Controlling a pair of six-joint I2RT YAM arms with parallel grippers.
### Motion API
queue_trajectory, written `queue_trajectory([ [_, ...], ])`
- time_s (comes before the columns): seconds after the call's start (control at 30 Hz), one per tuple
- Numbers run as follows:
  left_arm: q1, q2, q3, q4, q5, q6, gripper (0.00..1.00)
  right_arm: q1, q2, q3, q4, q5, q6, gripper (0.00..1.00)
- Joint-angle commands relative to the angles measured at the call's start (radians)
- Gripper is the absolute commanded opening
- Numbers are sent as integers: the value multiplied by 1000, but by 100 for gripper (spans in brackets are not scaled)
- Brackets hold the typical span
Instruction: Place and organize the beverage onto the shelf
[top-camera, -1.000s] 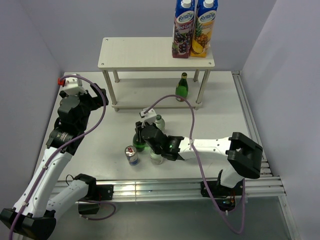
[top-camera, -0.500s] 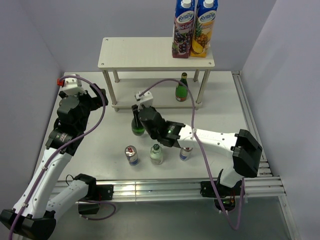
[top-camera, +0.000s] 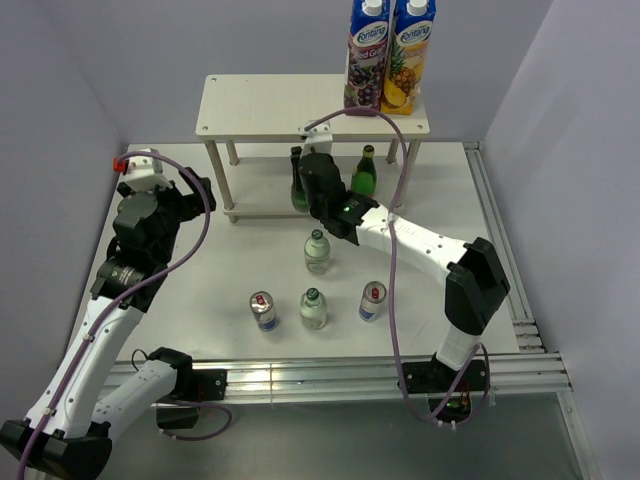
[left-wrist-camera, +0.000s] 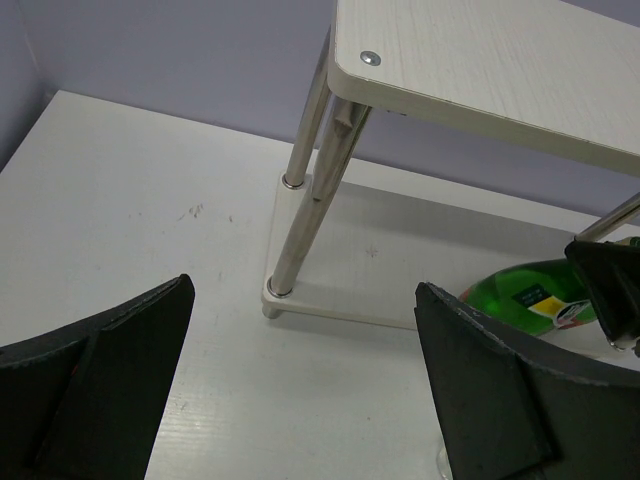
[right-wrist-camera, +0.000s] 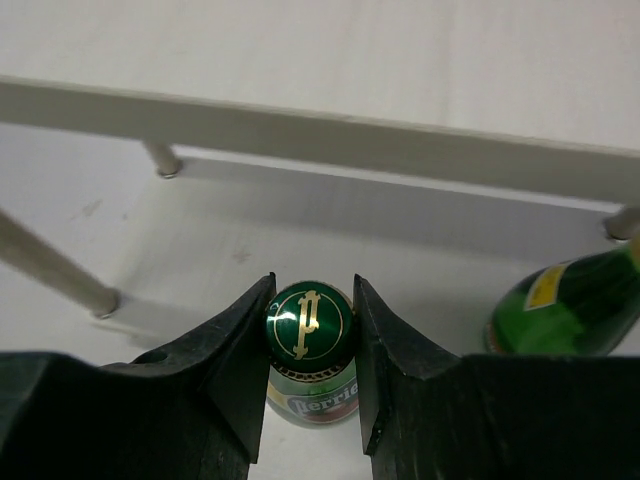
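I need to move my right gripper outward and to the right in the top view and release beside the second green bottle, because the shelf's lower board (top-camera: 255, 210) is bare there.
My right gripper (top-camera: 300, 162) is shut on the cap and neck of a dark green glass bottle (top-camera: 298, 185), which it holds upright at the front edge of the shelf's lower board (top-camera: 255, 210). The right wrist view shows the jaws (right-wrist-camera: 310, 340) clamped on the cap (right-wrist-camera: 309, 318). The second green bottle (top-camera: 364, 175) stands on the lower board to the right and also shows in the right wrist view (right-wrist-camera: 570, 305). Two clear bottles (top-camera: 317, 250) (top-camera: 313, 308) and two cans (top-camera: 263, 310) (top-camera: 372, 300) stand on the table. My left gripper (left-wrist-camera: 305, 380) is open and empty, left of the shelf (top-camera: 270, 105).
Two tall juice cartons (top-camera: 368, 55) (top-camera: 410, 55) stand on the right end of the shelf's top board. The shelf's front left leg (left-wrist-camera: 305, 190) is just ahead of my left gripper. Walls close the table in on both sides.
My right gripper has carried the green bottle from the middle of the table, among the other drinks, back to the front of the shelf's lower tier. The left arm has not moved.
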Motion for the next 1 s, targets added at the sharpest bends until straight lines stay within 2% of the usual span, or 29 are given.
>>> queue_trajectory([
  [0.0,-4,-14,5,19,-7,18,99,-47,-16,95,156,52,-44,0],
  [0.33,-4,-5,4,22,4,16,99,-151,15,18,272,112,-69,0],
  [0.67,-6,4,5,22,3,16,99,-197,29,-97,334,155,-41,0],
  [0.97,-6,9,5,22,4,18,99,-214,64,-111,335,156,-23,0],
])
